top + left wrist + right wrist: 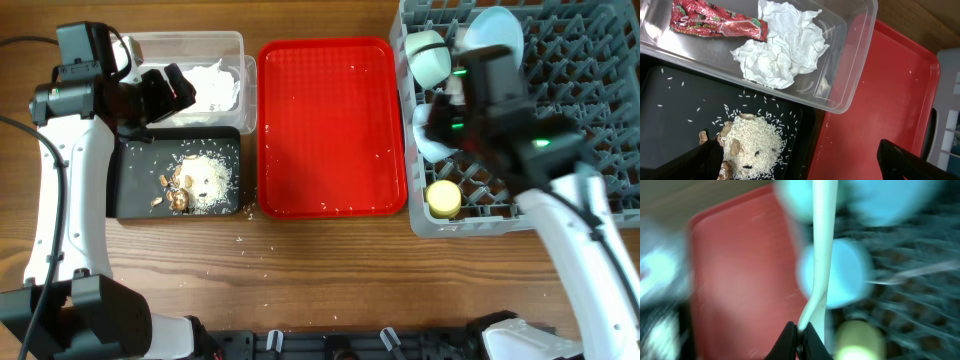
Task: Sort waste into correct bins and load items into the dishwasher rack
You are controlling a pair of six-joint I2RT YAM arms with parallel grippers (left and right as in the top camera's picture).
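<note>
The robot should move its right gripper past the pale blue bowl and down alongside the utensil, since another white utensil already lies across the rack's wires there.
My left gripper [805,161] is open and empty above the black tray [670,115], which holds rice and brown food scraps [752,145]. The clear tub [860,55] behind it holds the red wrapper [715,22] and the white tissue [780,50]. My right gripper [801,332] is shut on the handle of a white plastic utensil [822,240]; blur hides whether it is the fork or the spoon. It hangs over the left side of the grey rack [580,90], above the pale blue bowl [845,272] and yellow cup [860,340].
The flat red serving tray [330,130] lies between the bins and the rack, with a few rice grains on it. The rack also holds a pale green bowl [428,55] and the pale blue plate [495,35]. A few crumbs lie on the wooden table near the black tray.
</note>
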